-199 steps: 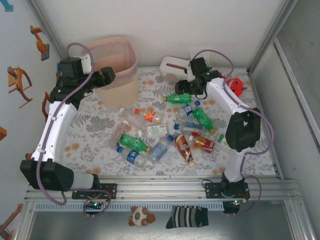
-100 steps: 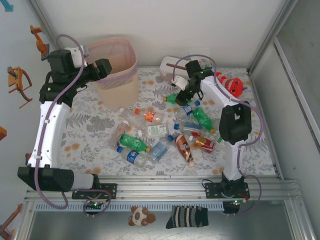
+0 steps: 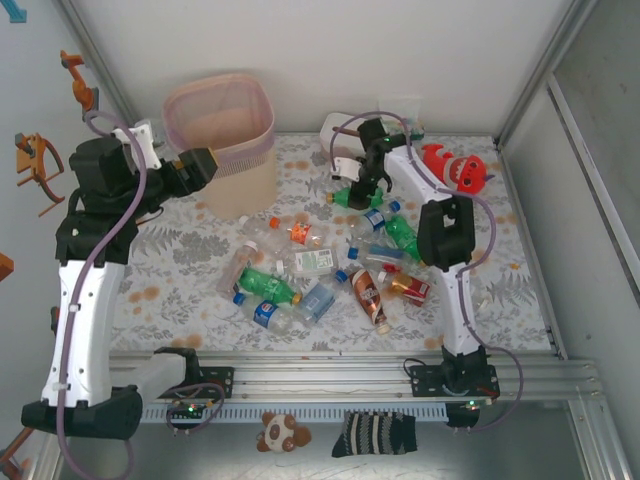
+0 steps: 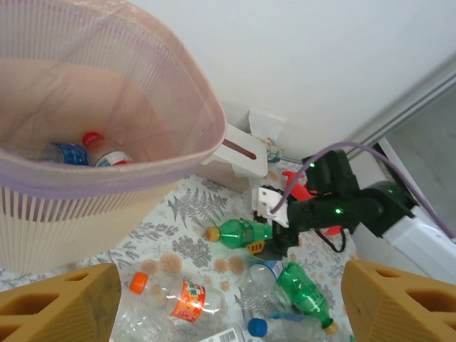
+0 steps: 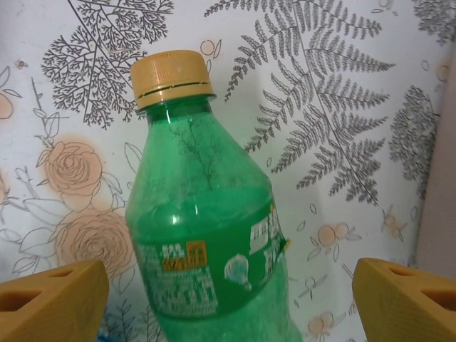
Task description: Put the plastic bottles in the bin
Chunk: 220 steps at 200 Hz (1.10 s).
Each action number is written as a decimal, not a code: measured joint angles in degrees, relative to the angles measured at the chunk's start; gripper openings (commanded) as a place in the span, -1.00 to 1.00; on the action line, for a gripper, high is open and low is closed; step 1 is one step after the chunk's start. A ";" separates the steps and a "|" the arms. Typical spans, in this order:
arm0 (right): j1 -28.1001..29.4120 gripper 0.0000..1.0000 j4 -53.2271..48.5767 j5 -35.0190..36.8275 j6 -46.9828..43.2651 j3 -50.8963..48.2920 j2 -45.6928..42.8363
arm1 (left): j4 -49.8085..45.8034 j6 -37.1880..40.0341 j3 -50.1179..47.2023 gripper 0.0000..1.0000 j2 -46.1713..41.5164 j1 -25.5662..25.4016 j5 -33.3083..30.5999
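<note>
The green bottle is between my open fingers but still below them. My right gripper will go down next and move toward the yellow cap, onto the green bottle's shoulder.
The beige bin with its pink liner stands at the back left; two bottles lie at its bottom. My left gripper hovers beside the bin's near-left rim, open and empty. A green bottle with a yellow cap lies on its side near the back centre. My right gripper is down over it, open, its fingers wide on either side of the bottle's body. Several more bottles lie scattered in the middle of the table.
A white tissue box sits at the back behind my right arm, and a red shark plush lies to its right. An orange-labelled clear bottle and another green bottle lie close to the right gripper.
The left gripper has drawn back from over the bin's rim, toward the left and nearer. The right gripper has shifted left and lowered over the green bottle.
</note>
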 measured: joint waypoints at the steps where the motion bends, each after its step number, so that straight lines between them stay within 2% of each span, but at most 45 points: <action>1: 0.04 0.76 -0.11 0.00 -0.11 0.22 0.20 | -0.02 0.00 -0.07 0.61 -0.09 0.00 0.00; 53: 1.14 0.74 -1.57 -0.13 -2.32 7.08 6.80 | -1.97 -1.11 -4.17 0.61 -4.48 0.00 -0.46; 170: 2.62 0.20 -0.55 1.11 -2.23 7.21 9.70 | -1.18 -3.48 -8.17 0.58 -4.70 -1.16 0.70; 220: 2.69 0.11 0.26 0.68 0.00 7.08 7.30 | -0.90 -3.45 -8.17 0.58 -4.87 -1.79 0.70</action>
